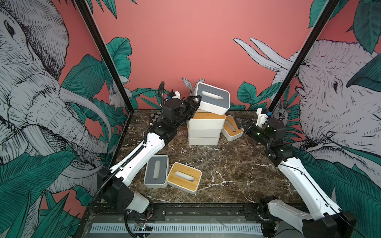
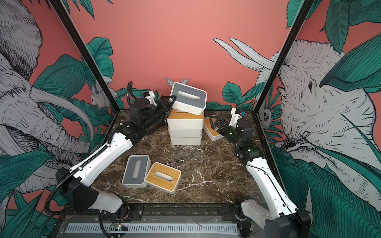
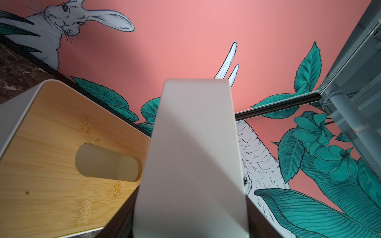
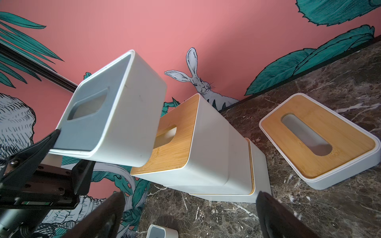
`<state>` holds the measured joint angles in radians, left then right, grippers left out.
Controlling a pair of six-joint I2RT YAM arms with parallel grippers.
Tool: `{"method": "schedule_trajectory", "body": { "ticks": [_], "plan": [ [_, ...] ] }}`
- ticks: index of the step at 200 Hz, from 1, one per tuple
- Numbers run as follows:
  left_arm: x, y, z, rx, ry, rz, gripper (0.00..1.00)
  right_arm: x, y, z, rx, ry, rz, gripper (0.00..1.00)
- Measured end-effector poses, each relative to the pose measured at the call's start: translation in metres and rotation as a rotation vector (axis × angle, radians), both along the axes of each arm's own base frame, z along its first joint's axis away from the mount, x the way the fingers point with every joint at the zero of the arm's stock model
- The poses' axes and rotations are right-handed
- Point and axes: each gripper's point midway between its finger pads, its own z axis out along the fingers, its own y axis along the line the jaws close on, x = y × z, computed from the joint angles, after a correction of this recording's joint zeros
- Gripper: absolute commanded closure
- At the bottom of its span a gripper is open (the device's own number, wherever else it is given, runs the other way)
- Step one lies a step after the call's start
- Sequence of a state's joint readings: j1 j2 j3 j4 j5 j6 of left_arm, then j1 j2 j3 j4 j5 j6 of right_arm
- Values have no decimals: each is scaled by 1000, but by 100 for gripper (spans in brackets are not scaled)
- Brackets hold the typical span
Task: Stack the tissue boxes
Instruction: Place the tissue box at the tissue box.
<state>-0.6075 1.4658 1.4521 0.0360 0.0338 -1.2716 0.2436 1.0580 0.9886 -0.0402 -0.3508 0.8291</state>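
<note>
The stack's bamboo lid (image 1: 204,115) (image 3: 59,166) lies below the left gripper, so the left gripper will bring the tilted grey-lidded box down onto that lid and let go of the box there.
A stack of three white tissue boxes (image 1: 206,125) (image 2: 184,125) stands at the back centre, and its top box has a bamboo lid (image 3: 61,154) (image 4: 175,144). Over it hangs a tilted grey-lidded tissue box (image 1: 213,97) (image 2: 188,97) (image 4: 115,111), with my left gripper (image 1: 195,101) (image 2: 172,100) (image 3: 190,216) shut on its short end. The box's low edge is close to the bamboo lid; I cannot tell if they touch. My right gripper (image 1: 244,123) (image 2: 214,123) (image 4: 189,206) stands open and empty, beside a bamboo-lidded box (image 1: 232,127) (image 2: 210,129) (image 4: 319,140) right of the stack.
Near the front left lie a grey-lidded box (image 1: 156,171) (image 2: 136,171) and a bamboo-lidded box (image 1: 184,177) (image 2: 162,177), side by side. A checkered case (image 1: 154,117) sits at the back left behind my left arm. Walls close in the marble table (image 1: 237,169) on three sides.
</note>
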Motion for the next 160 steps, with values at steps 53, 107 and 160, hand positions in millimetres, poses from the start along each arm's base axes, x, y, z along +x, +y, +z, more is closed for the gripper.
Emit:
{"method": "schedule_trajectory", "body": {
  "ticks": [53, 107, 160],
  "plan": [
    [8, 0, -13, 15, 28, 26, 38, 0, 3, -2, 3, 6, 16, 1],
    [9, 1, -14, 17, 29, 46, 36, 1, 6, -7, 5, 25, 31, 1],
    [8, -3, -21, 27, 40, 44, 35, 2, 7, -9, 5, 30, 33, 1]
  ]
}}
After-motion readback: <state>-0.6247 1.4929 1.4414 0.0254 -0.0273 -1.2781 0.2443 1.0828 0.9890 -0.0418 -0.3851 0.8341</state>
